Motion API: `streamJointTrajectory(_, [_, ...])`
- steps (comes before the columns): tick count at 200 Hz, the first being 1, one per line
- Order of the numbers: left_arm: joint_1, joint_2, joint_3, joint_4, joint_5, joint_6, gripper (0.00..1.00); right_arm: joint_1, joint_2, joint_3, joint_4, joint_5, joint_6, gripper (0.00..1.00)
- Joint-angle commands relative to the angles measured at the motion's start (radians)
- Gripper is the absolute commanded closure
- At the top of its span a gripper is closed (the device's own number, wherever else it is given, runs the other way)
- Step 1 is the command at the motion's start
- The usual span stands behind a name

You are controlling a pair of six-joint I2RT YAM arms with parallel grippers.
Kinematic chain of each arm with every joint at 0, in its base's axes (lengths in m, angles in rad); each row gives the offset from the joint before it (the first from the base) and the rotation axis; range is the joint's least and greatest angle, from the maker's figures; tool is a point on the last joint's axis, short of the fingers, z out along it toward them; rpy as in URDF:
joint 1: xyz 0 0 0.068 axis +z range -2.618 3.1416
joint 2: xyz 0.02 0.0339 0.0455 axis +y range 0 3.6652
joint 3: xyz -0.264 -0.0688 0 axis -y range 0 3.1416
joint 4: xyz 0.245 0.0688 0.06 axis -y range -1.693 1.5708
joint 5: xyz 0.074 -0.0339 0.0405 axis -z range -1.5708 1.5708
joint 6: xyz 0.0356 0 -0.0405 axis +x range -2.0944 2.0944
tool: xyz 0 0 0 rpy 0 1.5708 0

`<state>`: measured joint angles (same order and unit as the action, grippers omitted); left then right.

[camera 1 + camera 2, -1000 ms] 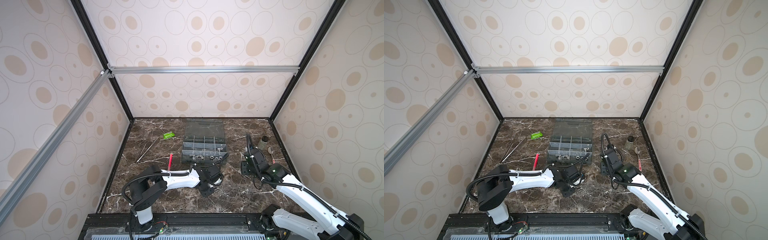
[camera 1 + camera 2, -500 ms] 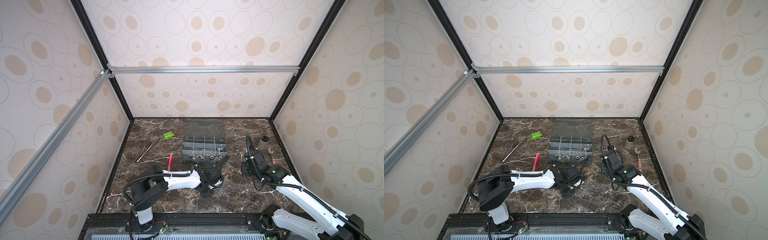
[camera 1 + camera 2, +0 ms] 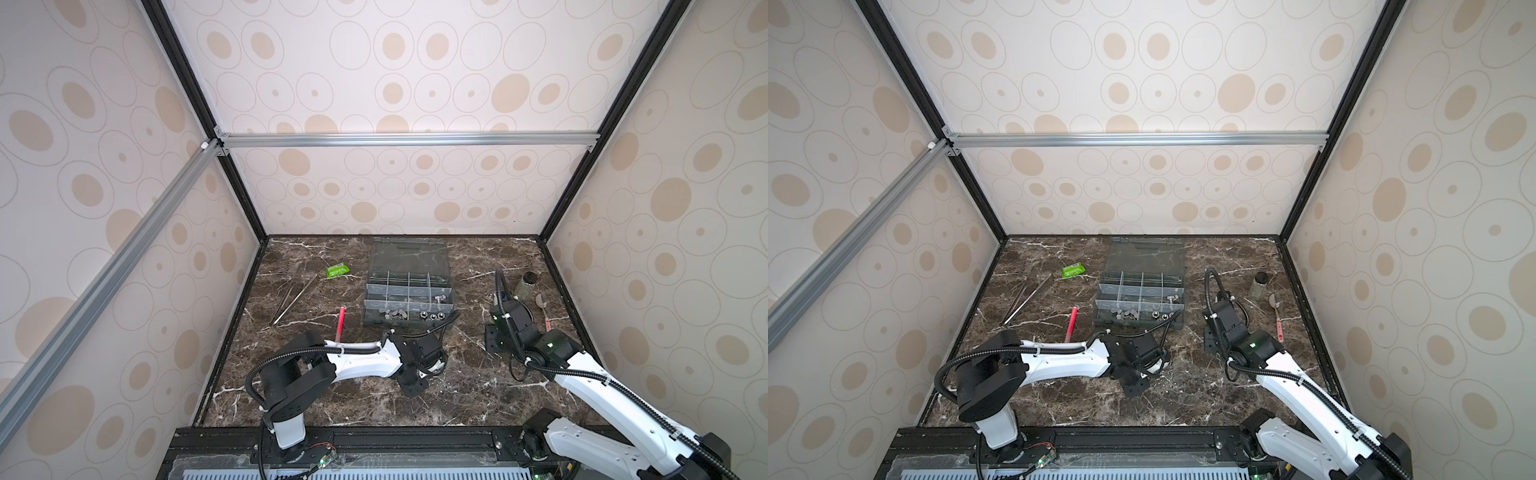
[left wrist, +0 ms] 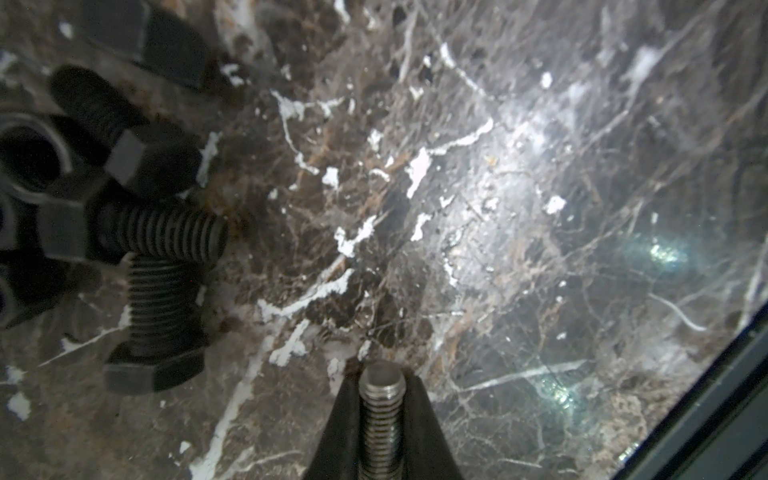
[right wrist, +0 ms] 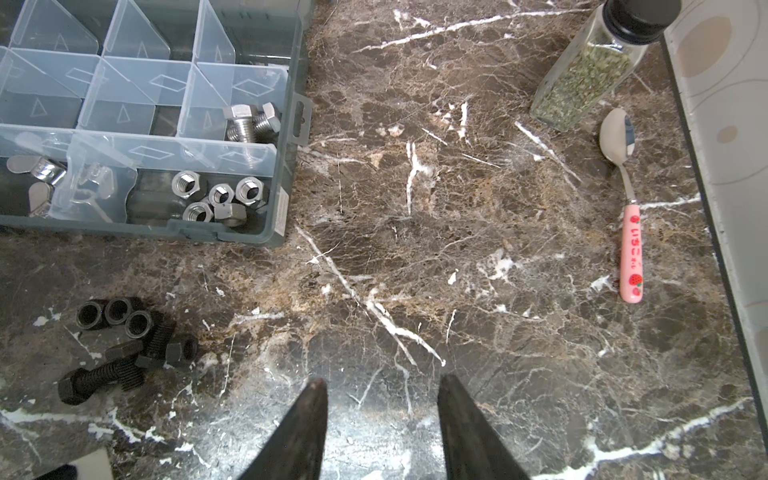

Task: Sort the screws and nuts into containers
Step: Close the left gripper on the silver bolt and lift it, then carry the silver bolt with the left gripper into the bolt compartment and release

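My left gripper will next rise, carry the silver screw outward over the container with silver screws and release it there, because that container already holds its kind.
In the left wrist view my left gripper (image 4: 381, 376) is shut on a silver screw (image 4: 381, 419), its threaded shaft lying between the two black fingers just above the marble. A pile of black screws and nuts (image 4: 158, 237) lies beside it, and shows in the right wrist view too (image 5: 124, 349). The grey organiser box (image 3: 405, 322) (image 3: 1136, 322) stands open behind. Its containers hold silver hex nuts (image 5: 216, 195), silver screws (image 5: 249, 120) and wing-shaped nuts (image 5: 37, 170). My right gripper (image 5: 382, 390) hangs open and empty over bare marble, right of the box (image 3: 496, 338).
A black-capped glass jar (image 5: 594, 70) and a pink-handled spoon (image 5: 623, 199) lie by the right wall. Left of the box are metal tweezers (image 3: 293, 299), a green packet (image 3: 337, 271) and a red pen (image 3: 340, 324). Enclosure walls ring the marble floor.
My left gripper's jaws have closed onto the silver screw, with the arm hardly shifting. The right arm has stayed where it was.
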<state>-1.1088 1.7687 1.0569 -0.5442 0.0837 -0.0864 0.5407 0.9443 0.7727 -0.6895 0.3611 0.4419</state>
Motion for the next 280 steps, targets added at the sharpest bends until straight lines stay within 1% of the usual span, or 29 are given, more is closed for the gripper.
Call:
streamJointTrajectory(1, [-0.010,0.000,0.054,-0.007,-0.039,0.039,0.91,-0.011,-0.020,-0.004,-0.031,0.021,0.012,0.53])
streamJointTrajectory(35, [-0.001,0.005,0.105,-0.012,-0.055,0.072,0.91,-0.013,-0.037,-0.002,-0.046,0.027,0.017,0.53])
streamJointTrajectory(74, [0.060,0.022,0.206,-0.006,-0.093,0.128,0.92,-0.013,-0.068,0.001,-0.066,0.041,0.029,0.53])
streamJointTrajectory(96, [0.113,0.071,0.323,0.002,-0.107,0.171,0.92,-0.013,-0.083,0.002,-0.074,0.051,0.035,0.53])
streamJointTrajectory(145, [0.209,0.269,0.694,-0.027,-0.153,0.269,0.92,-0.012,-0.106,0.010,-0.107,0.056,0.050,0.53])
streamJointTrajectory(186, [0.254,0.402,0.873,-0.019,-0.190,0.319,0.92,-0.013,-0.125,0.017,-0.130,0.067,0.052,0.53])
streamJointTrajectory(219, [0.269,0.459,0.935,0.004,-0.177,0.323,0.93,-0.013,-0.125,0.019,-0.140,0.073,0.055,0.53])
streamJointTrajectory(280, [0.273,0.495,0.926,0.051,-0.171,0.338,0.91,-0.013,-0.122,0.013,-0.139,0.076,0.055,0.53])
